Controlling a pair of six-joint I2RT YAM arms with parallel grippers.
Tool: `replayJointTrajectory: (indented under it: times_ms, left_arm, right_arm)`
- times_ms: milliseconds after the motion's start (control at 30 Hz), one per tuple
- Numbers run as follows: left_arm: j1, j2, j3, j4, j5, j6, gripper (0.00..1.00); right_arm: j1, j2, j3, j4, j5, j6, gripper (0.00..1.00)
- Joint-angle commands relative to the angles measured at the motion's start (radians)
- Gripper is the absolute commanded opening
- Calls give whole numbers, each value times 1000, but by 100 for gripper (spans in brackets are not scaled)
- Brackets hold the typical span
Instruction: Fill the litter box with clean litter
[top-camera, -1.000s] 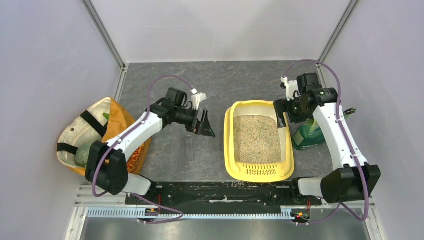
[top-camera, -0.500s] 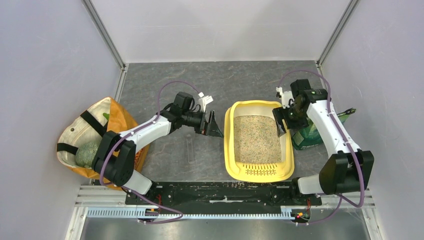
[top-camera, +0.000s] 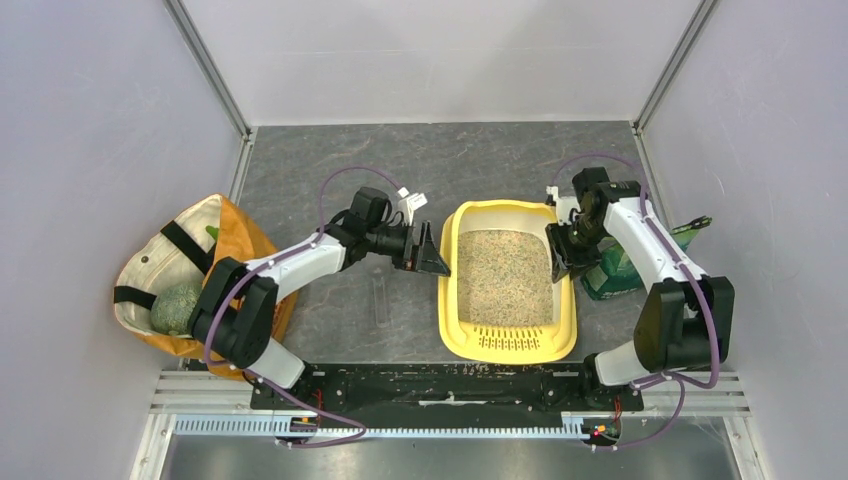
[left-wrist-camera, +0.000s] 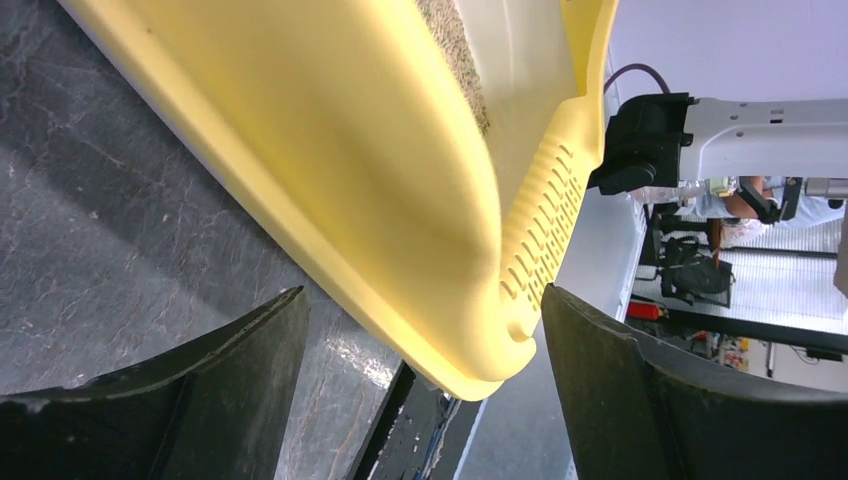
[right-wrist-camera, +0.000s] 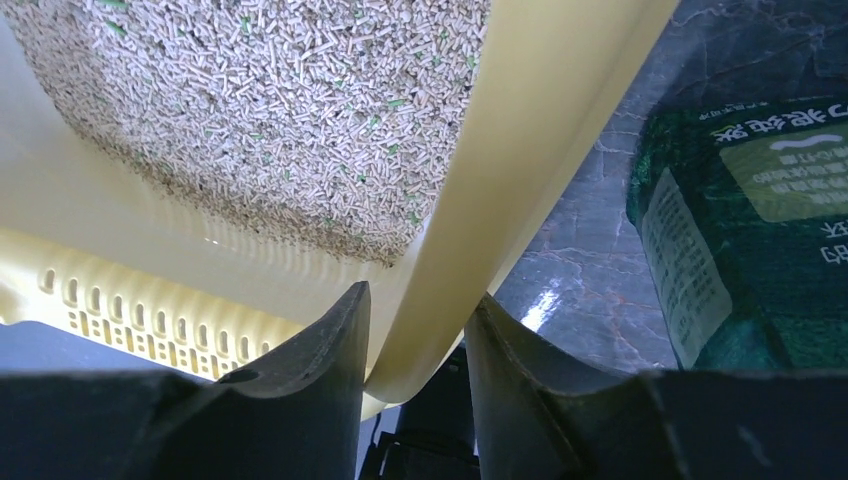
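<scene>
The box (top-camera: 450, 300) crowds the table's near edge, so the right gripper will bring the box's rim outward and left in the top view, onto the bare table, and then release it.
The yellow litter box (top-camera: 450, 300) lies mid-table with its grille lip toward the arm bases. Clean litter (top-camera: 503, 278) of beige granules covers its floor. My left gripper (top-camera: 432, 256) is open at the box's left rim. In the left wrist view the box's yellow outer wall (left-wrist-camera: 400, 150) runs between the wide-apart fingers of my left gripper (left-wrist-camera: 424, 291). My right gripper (top-camera: 560, 262) is shut on the box's right rim. In the right wrist view my right gripper (right-wrist-camera: 422, 292) has one finger inside the wall and one outside the rim (right-wrist-camera: 520, 150), beside the litter (right-wrist-camera: 280, 100).
An orange-and-cream tote bag (top-camera: 190, 270) sits against the left wall. A green printed bag (top-camera: 615, 272) stands just right of the box, close to my right arm; it also shows as the green bag (right-wrist-camera: 760, 230). A clear scoop (top-camera: 380, 297) lies on the floor left of the box.
Both arms came in to the box's sides. The right jaws narrowed onto the right rim. The left gripper moved right to the left rim. The box shifted slightly left.
</scene>
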Motion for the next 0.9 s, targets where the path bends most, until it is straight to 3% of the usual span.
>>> replayJointTrajectory:
  times_ms: [0, 200, 433, 700, 867]
  left_arm:
    - [-8, -115, 11, -2, -73, -8, 88]
    - [-7, -68, 103, -241, -213, 102, 75]
    - [-8, -67, 113, -267, -258, 108, 65]
    - [3, -94, 127, -304, -324, 155, 64]
    - [72, -69, 162, -334, -353, 152, 63]
  right_arm:
    - [18, 20, 1, 59, -114, 58, 41]
    - [26, 50, -1, 109, -204, 110, 38]
    - [59, 88, 11, 182, -246, 196, 37]
    - [131, 87, -14, 311, -267, 278, 31]
    - [166, 142, 9, 361, -270, 314, 28]
